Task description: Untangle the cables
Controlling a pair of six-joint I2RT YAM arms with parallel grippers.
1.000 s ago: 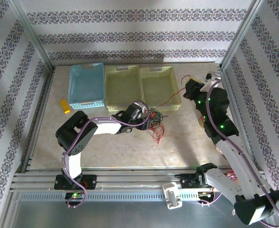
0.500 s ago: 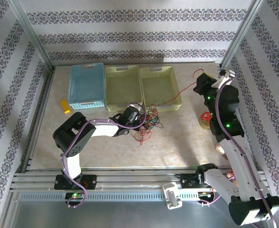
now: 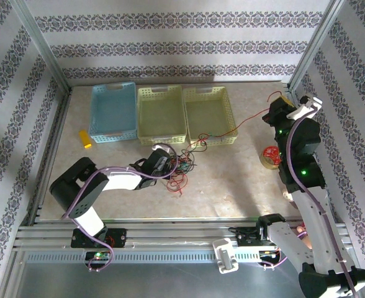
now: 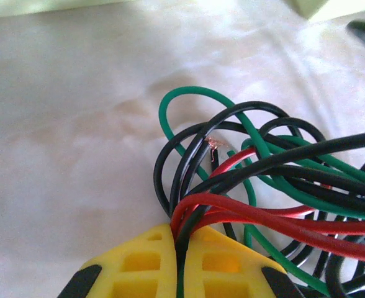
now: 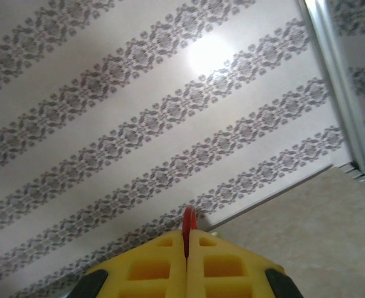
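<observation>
I should next drag the tangle's pieces of cable pinched in my left gripper away from my right gripper, then release them, with one red cable (image 3: 244,120) pulled tight.
A tangle of red, green and black cables (image 3: 177,169) lies on the table in front of the yellow baskets. My left gripper (image 3: 162,162) is shut on the tangle's left side; in the left wrist view its yellow fingers (image 4: 139,264) pinch red and black strands of the cables (image 4: 257,186). One red cable (image 3: 244,120) runs taut from the tangle up to my right gripper (image 3: 274,107), raised at the far right. That gripper (image 5: 186,239) is shut on the red cable (image 5: 189,222), whose loop pokes out between the yellow fingertips.
A blue basket (image 3: 114,113) and two yellow baskets (image 3: 161,115) (image 3: 210,115) stand in a row at the back. A small yellow block (image 3: 84,139) lies left of them. A tape roll with red wire (image 3: 270,156) sits beside the right arm. Metal frame posts bound the table.
My left gripper has shut on the tangle and dragged it left and nearer. My right gripper has pulled its red cable further right and back, stretching it out.
</observation>
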